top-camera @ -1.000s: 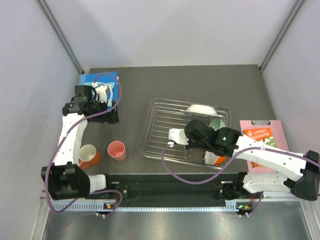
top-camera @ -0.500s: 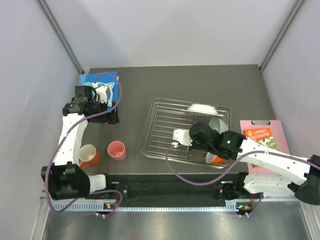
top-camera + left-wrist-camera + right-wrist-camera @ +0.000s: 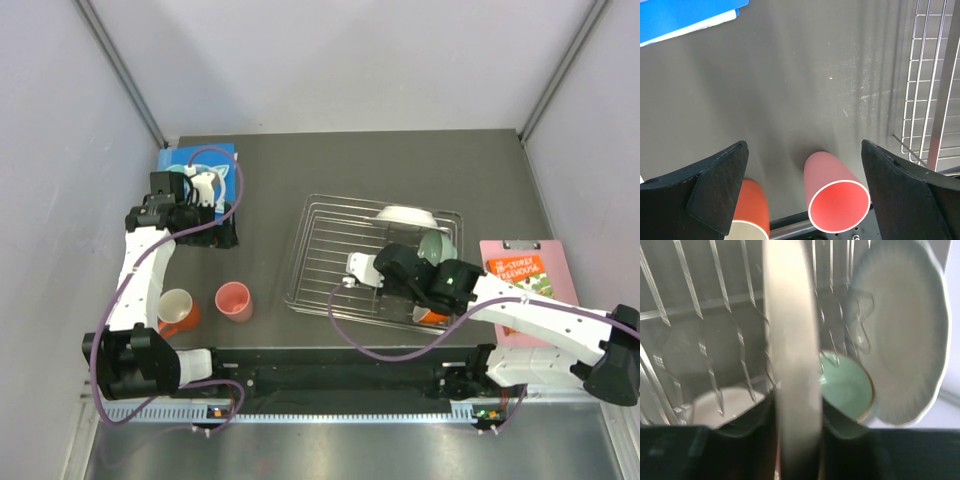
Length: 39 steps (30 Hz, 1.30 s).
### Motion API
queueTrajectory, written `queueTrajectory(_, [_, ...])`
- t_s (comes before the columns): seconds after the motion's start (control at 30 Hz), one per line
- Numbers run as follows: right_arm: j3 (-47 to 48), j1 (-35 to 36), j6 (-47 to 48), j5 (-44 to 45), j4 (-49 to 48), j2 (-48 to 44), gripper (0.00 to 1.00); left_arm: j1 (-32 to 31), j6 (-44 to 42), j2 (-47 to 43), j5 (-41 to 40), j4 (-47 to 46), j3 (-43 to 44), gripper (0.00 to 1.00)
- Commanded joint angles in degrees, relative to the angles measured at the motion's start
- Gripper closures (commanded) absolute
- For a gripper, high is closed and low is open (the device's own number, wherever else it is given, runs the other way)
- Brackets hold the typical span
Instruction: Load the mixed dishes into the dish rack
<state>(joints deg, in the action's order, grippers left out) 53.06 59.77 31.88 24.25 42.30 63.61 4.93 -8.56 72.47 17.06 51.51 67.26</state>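
Note:
Next, my left gripper moves its open fingers back and down astride the rim of the pink cup (image 3: 837, 192) beside the mug, as the cup stands with its opening up below and back.
My right gripper (image 3: 794, 405) is inside the dish rack (image 3: 320, 250), shut on the pink-and-cream plate (image 3: 790, 340), which stands on edge between the fingers. In the right wrist view the white plate (image 3: 905, 330) leans at the right. The mint-green bowl (image 3: 847, 385) is just beside the held plate, and the orange bowl's white inside (image 3: 722, 405) shows at the lower left. From above, the right gripper (image 3: 405, 272) hides the held plate. My left gripper (image 3: 804, 145) hangs open above the table, with the pink cup (image 3: 837, 192) and the orange mug (image 3: 752, 210) below it.
A flat blue board (image 3: 200, 160) lies at the back left under the left arm. A pink clipboard with an orange booklet (image 3: 522, 280) lies to the right of the rack. The cup (image 3: 234, 300) and mug (image 3: 177, 310) stand near the front left edge.
The right arm has shifted a little to the right inside the rack with the plate between its fingers. The left arm has not moved.

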Motion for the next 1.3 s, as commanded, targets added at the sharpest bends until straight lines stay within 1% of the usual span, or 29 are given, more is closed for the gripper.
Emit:
queueTrajectory(0.0, [2.2,-1.8,-3.4,7.8,3.7,0.7,0.55,-0.1,-1.2,-0.7,0.3,-0.5,1.3,0.01])
queueTrajectory(0.1, [2.3,-1.8,-5.1,7.5,3.8,-0.6,0.38,-0.1,-1.5,-0.4,0.2,-0.4,1.8,0.01])
queueTrajectory(0.13, [2.3,-1.8,-5.4,7.1,4.0,-1.4,0.21,-0.1,-1.5,-0.3,0.2,-0.4,2.0,0.01])
queueTrajectory(0.17, [2.1,-1.8,-5.7,7.0,4.3,-1.8,0.14,-0.1,-1.5,-0.2,0.2,-0.2,2.3,0.01])
queueTrajectory(0.2, [2.1,-1.8,-6.4,6.9,4.5,-2.1,0.0,-0.1,-1.5,0.0,0.2,-0.2,2.4,0.01])
queueTrajectory(0.33, [3.3,-1.4,-8.8,7.3,6.0,-4.0,0.0,-0.1,-1.5,0.4,0.1,0.1,3.3,0.01])
queueTrajectory(0.43, [7.1,-0.8,-11.2,7.7,7.8,-5.9,0.0,-0.1,-1.7,0.7,-0.2,0.3,3.8,0.01])
queueTrajectory(0.53, [14.1,0.7,-13.1,6.7,9.3,-8.2,0.0,-0.1,-2.3,0.7,-0.9,0.4,3.8,0.01])
queueTrajectory(0.63, [19.9,2.6,-15.2,2.1,11.5,-9.0,0.0,-0.1,-3.3,0.9,-1.3,1.4,3.3,0.01])
queueTrajectory(0.73, [23.5,4.3,-19.1,2.3,12.0,-8.2,0.0,-0.1,-5.8,0.7,-0.4,3.9,2.4,0.01])
queueTrajectory(0.77, [25.6,5.0,-20.4,5.8,10.6,-8.1,0.0,-0.2,-8.0,0.6,0.2,4.7,1.9,0.01])
queueTrajectory(0.8, [26.4,6.1,-23.9,7.8,9.2,-7.9,0.0,-0.1,-9.1,0.2,0.5,5.9,1.6,0.01])
queueTrajectory(0.83, [26.4,7.2,-24.6,8.4,7.3,-8.5,0.0,-0.1,-10.1,-0.1,0.3,7.4,1.2,0.01])
queueTrajectory(0.93, [23.3,8.2,-25.5,7.6,-4.8,-10.6,0.0,-0.1,-14.4,-2.0,-0.2,9.7,-1.0,0.02])
queueTrajectory(1.03, [20.8,8.2,-25.9,4.6,-12.1,-11.0,0.0,-0.1,-18.1,-4.1,0.3,12.4,-2.9,0.05])
queueTrajectory(1.1, [19.5,8.3,-26.1,1.8,-14.8,-10.6,0.0,-0.1,-20.4,-5.7,0.5,13.3,-4.7,0.08])
queueTrajectory(1.17, [18.6,8.3,-26.7,0.1,-16.6,-9.2,0.0,-0.4,-22.4,-6.9,0.3,13.3,-6.9,0.13])
queueTrajectory(1.27, [17.7,8.3,-28.3,0.4,-16.7,-7.1,0.0,-1.0,-23.4,-7.6,0.1,13.1,-9.1,0.14])
